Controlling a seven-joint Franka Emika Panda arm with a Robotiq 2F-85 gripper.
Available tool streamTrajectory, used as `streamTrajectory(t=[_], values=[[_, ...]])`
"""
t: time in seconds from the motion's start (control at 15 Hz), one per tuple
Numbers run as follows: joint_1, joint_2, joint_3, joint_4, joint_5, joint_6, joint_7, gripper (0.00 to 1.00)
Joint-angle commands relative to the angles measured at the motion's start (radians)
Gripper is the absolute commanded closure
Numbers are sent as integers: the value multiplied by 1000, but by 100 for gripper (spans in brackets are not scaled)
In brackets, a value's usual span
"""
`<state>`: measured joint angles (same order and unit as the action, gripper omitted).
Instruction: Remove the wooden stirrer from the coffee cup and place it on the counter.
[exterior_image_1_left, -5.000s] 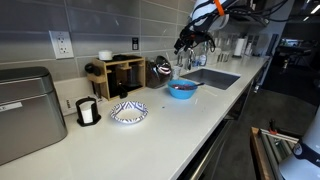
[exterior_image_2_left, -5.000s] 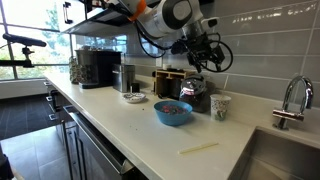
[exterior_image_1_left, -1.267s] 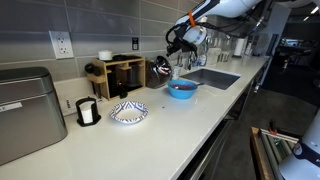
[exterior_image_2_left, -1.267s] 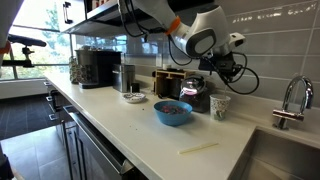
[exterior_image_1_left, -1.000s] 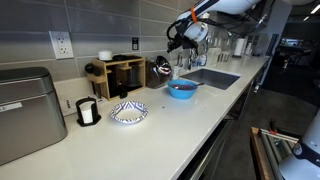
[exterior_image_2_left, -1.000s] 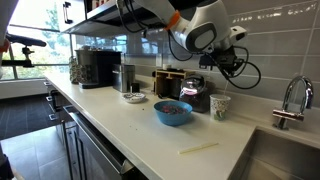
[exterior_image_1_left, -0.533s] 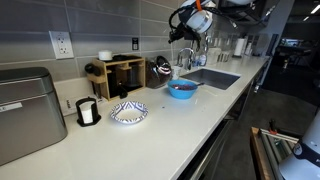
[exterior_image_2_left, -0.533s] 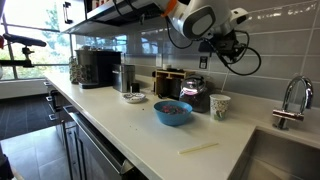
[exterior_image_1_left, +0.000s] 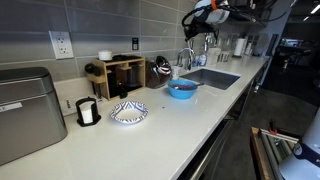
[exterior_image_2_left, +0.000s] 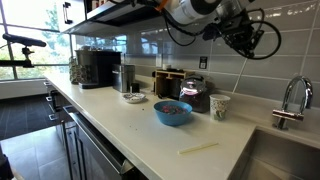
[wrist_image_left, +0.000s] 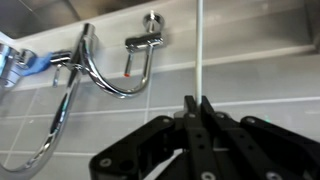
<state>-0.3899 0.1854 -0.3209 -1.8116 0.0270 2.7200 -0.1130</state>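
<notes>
I should lower my gripper next, tilt its fingers downward and release the stirrer on the clear counter (exterior_image_2_left: 207, 140) well below, beside the second pale stick.
In the wrist view my gripper (wrist_image_left: 198, 100) is shut on the wooden stirrer (wrist_image_left: 199, 45), a thin pale stick that runs from the jaws to the frame's top edge. In both exterior views the gripper (exterior_image_2_left: 245, 42) (exterior_image_1_left: 205, 15) hangs high before the grey tiled wall. It is well above the white coffee cup (exterior_image_2_left: 219, 107), which stands on the off-white counter (exterior_image_2_left: 120, 125) (exterior_image_1_left: 170, 125) beside a clear jar with dark contents. A second pale stick (exterior_image_2_left: 198, 149) lies flat on the counter near its front edge.
A blue bowl (exterior_image_2_left: 172, 112) (exterior_image_1_left: 181, 89) sits in front of the jar. The chrome faucet (exterior_image_2_left: 290, 100) (wrist_image_left: 95, 70) and sink (exterior_image_1_left: 210, 77) are beside the cup. A patterned plate (exterior_image_1_left: 128, 112), a wooden rack (exterior_image_1_left: 118, 73) and a coffee machine (exterior_image_2_left: 95, 68) stand along the counter.
The gripper has risen from just above the jar and cup to high in front of the wall tiles, still shut. The objects on the counter have not moved.
</notes>
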Motion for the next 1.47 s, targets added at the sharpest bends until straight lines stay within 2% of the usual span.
streamTrajectory(t=[0.0,0.2,0.6,1.4], values=[[53,-55,-48,-13,-182,-226,116,99],[52,-46,-13,12,-138,-409,88,99],[58,37,-14,72,-145,-596,171,99],[42,257,-14,147,-111,-739,332,99]])
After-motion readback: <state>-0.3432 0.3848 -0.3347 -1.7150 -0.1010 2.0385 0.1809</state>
